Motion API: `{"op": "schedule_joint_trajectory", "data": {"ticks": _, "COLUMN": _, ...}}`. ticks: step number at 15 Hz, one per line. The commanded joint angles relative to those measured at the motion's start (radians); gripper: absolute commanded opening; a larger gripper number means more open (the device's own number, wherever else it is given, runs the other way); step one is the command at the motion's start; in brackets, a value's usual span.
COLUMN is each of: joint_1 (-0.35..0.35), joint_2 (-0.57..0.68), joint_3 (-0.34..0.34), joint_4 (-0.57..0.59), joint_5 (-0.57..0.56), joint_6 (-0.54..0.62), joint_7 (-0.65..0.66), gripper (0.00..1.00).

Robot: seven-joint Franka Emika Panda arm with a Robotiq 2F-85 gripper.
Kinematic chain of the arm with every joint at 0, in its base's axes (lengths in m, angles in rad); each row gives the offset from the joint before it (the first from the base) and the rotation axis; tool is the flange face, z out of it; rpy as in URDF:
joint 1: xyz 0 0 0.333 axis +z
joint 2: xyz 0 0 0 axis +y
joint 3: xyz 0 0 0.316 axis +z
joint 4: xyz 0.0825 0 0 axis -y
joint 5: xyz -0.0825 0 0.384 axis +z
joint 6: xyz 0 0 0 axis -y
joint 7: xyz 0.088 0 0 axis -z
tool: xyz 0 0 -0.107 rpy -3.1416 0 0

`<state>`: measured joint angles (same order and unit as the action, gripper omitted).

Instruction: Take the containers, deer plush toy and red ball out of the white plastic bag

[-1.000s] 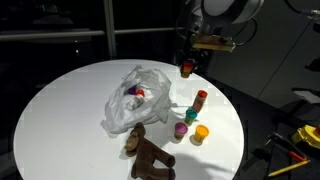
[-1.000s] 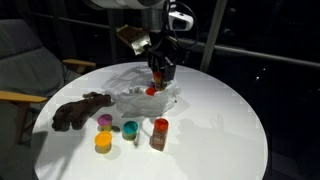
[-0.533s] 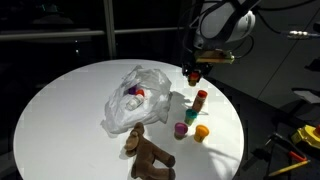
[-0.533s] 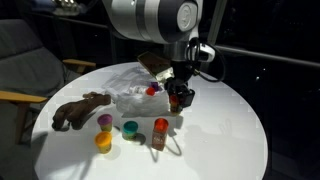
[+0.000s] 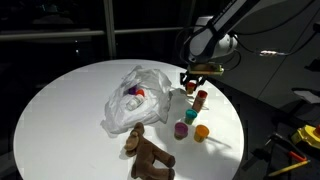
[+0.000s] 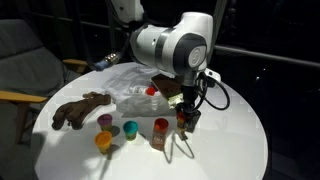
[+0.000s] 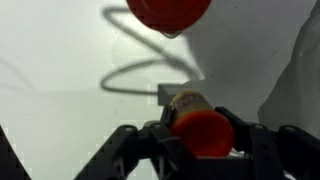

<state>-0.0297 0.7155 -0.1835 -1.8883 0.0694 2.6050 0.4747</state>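
Observation:
The gripper will ease down next beside the standing red-lidded container until the small container meets the tabletop, and will release it there, since that spot is clear.
My gripper [image 5: 190, 80] is shut on a small container with a red lid [image 7: 203, 130] and holds it low over the table, also seen in an exterior view [image 6: 186, 116]. It is beside a standing red-lidded container [image 5: 201, 99], whose lid shows at the top of the wrist view [image 7: 168, 12]. Teal [image 5: 191, 115], purple [image 5: 180, 129] and orange [image 5: 201, 132] containers stand in a group. The brown deer plush [image 5: 148, 153] lies on the table near its edge. The white plastic bag [image 5: 138, 98] lies crumpled, with the red ball inside it.
The round white table [image 5: 60, 95] holds everything. In an exterior view a chair [image 6: 25, 60] stands beside the table. The bag's edge shows at the right of the wrist view [image 7: 305, 60].
My gripper has moved from above the bag's far side down toward the table, carrying the red-lidded container, and now sits low beside the row of containers.

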Motion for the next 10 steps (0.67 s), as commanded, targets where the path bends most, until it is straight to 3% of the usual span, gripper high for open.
{"op": "schedule_joint_trajectory", "data": {"ticks": 1, "joint_1": -0.021, "joint_2": 0.068, "joint_3": 0.007, "joint_4": 0.091, "joint_5": 0.049, "joint_6": -0.020, "joint_7": -0.011, "gripper": 0.23}}
{"op": "schedule_joint_trajectory", "data": {"ticks": 3, "joint_1": -0.021, "joint_2": 0.096, "joint_3": -0.001, "joint_4": 0.115, "joint_5": 0.052, "joint_6": -0.031, "joint_7": -0.011, "gripper": 0.27}}
{"op": "schedule_joint_trajectory", "data": {"ticks": 4, "joint_1": -0.020, "joint_2": 0.102, "joint_3": -0.001, "joint_4": 0.121, "joint_5": 0.053, "joint_6": -0.035, "joint_7": -0.011, "gripper": 0.66}}
{"op": "schedule_joint_trajectory", "data": {"ticks": 8, "joint_1": 0.006, "joint_2": 0.062, "joint_3": -0.016, "joint_4": 0.100, "joint_5": 0.041, "joint_6": -0.008, "joint_7": -0.001, "gripper": 0.96}}
{"op": "schedule_joint_trajectory", "data": {"ticks": 10, "joint_1": 0.047, "joint_2": 0.000, "joint_3": -0.026, "joint_4": 0.055, "joint_5": 0.020, "joint_6": 0.029, "joint_7": 0.004, "gripper": 1.00}}
